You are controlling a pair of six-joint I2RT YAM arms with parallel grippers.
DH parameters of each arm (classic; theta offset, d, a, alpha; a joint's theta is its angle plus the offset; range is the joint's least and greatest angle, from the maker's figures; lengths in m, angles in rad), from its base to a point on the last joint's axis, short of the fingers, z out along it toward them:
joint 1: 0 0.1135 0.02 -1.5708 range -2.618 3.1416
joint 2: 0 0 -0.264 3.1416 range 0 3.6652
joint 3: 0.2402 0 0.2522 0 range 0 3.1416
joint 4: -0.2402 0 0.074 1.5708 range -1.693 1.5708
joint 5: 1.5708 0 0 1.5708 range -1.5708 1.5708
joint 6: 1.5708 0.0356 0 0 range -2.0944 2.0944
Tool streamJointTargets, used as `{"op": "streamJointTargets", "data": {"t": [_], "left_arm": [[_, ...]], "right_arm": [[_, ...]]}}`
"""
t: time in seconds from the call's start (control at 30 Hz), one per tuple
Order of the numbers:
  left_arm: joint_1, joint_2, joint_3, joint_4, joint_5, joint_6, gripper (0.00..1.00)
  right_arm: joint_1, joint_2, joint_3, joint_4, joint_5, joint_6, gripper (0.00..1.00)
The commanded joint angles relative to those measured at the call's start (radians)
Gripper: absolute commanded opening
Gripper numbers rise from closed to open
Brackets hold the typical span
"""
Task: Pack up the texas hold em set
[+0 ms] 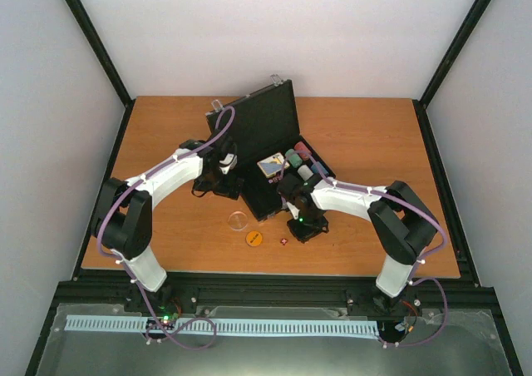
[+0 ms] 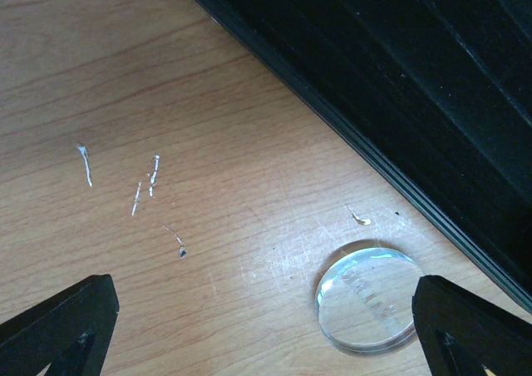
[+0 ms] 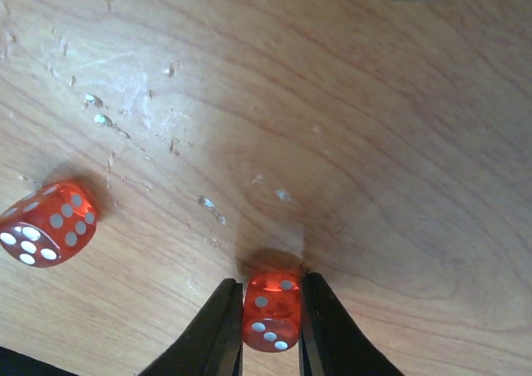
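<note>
My right gripper lifts the small red die outward into the open briefcase [image 1: 258,135] next, then lowers it beside the card box's near edge.
The black briefcase [image 1: 258,135] lies open mid-table, with the blue-white card box [image 1: 270,166] and chip stacks [image 1: 298,160] inside. My right gripper [image 3: 271,283] is shut on a small red die [image 3: 271,312] resting on the wood. A second red die [image 3: 46,224] lies loose to its left, also seen from above as a red die [image 1: 284,241]. My left gripper [image 2: 264,284] hangs wide open over the table beside the briefcase edge [image 2: 399,85]. The clear disc [image 2: 366,297] lies just inside its right finger [image 2: 465,326]. The orange disc [image 1: 254,239] lies near the clear disc [image 1: 238,220].
The open lid [image 1: 266,110] stands up at the back of the case. Both arms reach in from the near edge, the right gripper [image 1: 306,228] in front of the case and the left gripper [image 1: 224,186] at its left side. Bare scratched wood [image 2: 125,176] surrounds them.
</note>
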Motion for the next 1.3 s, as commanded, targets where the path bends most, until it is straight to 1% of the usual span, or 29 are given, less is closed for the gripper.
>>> {"op": "streamJointTargets", "data": {"t": [0.0, 0.13, 0.3, 0.43, 0.57, 0.77, 0.9, 1.27], "left_arm": [[0.004, 0.0, 0.014, 0.006, 0.003, 0.002, 1.0], [0.004, -0.003, 0.016, 0.003, 0.003, 0.002, 1.0], [0.004, -0.004, 0.017, 0.007, 0.005, 0.002, 1.0], [0.004, -0.007, 0.019, 0.007, 0.007, 0.002, 1.0], [0.004, -0.014, 0.013, 0.007, 0.003, 0.002, 1.0], [0.004, -0.019, 0.007, 0.006, -0.002, 0.002, 1.0], [0.003, -0.015, 0.01, 0.004, -0.003, 0.003, 1.0], [0.004, 0.003, 0.011, 0.006, 0.0, 0.002, 1.0]], "right_arm": [[0.011, -0.012, 0.019, -0.033, 0.018, -0.002, 0.13], [0.009, -0.02, 0.106, -0.094, 0.053, -0.01, 0.11], [-0.018, 0.007, 0.271, -0.13, 0.154, -0.032, 0.09], [-0.076, 0.092, 0.397, -0.097, 0.177, -0.072, 0.08], [-0.125, 0.182, 0.494, -0.013, 0.219, -0.114, 0.08], [-0.181, 0.304, 0.599, 0.079, 0.219, -0.157, 0.08], [-0.198, 0.377, 0.683, 0.072, 0.202, -0.171, 0.08], [-0.208, 0.462, 0.758, 0.069, 0.141, -0.158, 0.08]]}}
